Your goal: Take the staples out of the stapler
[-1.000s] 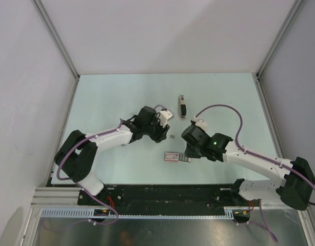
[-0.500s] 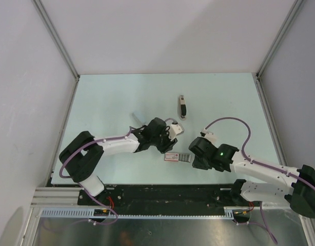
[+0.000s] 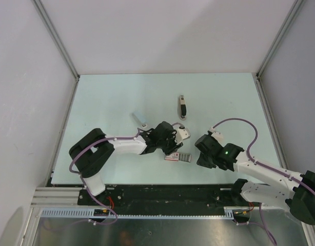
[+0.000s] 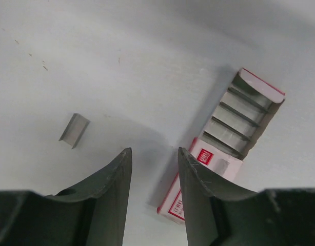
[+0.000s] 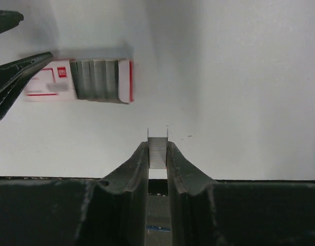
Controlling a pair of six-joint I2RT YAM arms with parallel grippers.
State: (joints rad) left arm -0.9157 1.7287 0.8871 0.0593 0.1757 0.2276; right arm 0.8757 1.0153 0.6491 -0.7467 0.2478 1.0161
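I will move the strip of staples with my right gripper to the left in the top view, over the box's slid-open tray (image 3: 183,157) (image 5: 92,80), then lower it and let go.
The black and silver stapler (image 3: 182,107) lies alone at the back middle of the table. My right gripper (image 5: 157,147) is shut on a short grey strip of staples (image 5: 157,149) and holds it just above the table; in the top view the right gripper (image 3: 200,154) is right of the box. My left gripper (image 4: 155,156) is open and empty, low over the table, with another loose staple strip (image 4: 74,130) to its left. In the top view the left gripper (image 3: 177,145) hovers just behind the box.
A flat red-and-white box (image 3: 177,157) lies slid open with rows of staples showing (image 4: 234,120); it also shows in the right wrist view (image 5: 80,79). A small pale grey piece (image 3: 141,119) lies at the back left. The near table edge is close under the right gripper.
My left gripper has moved right and nearer, up to the box, uncovering the pale grey piece. My right arm has drawn back to the near right, away from the box.
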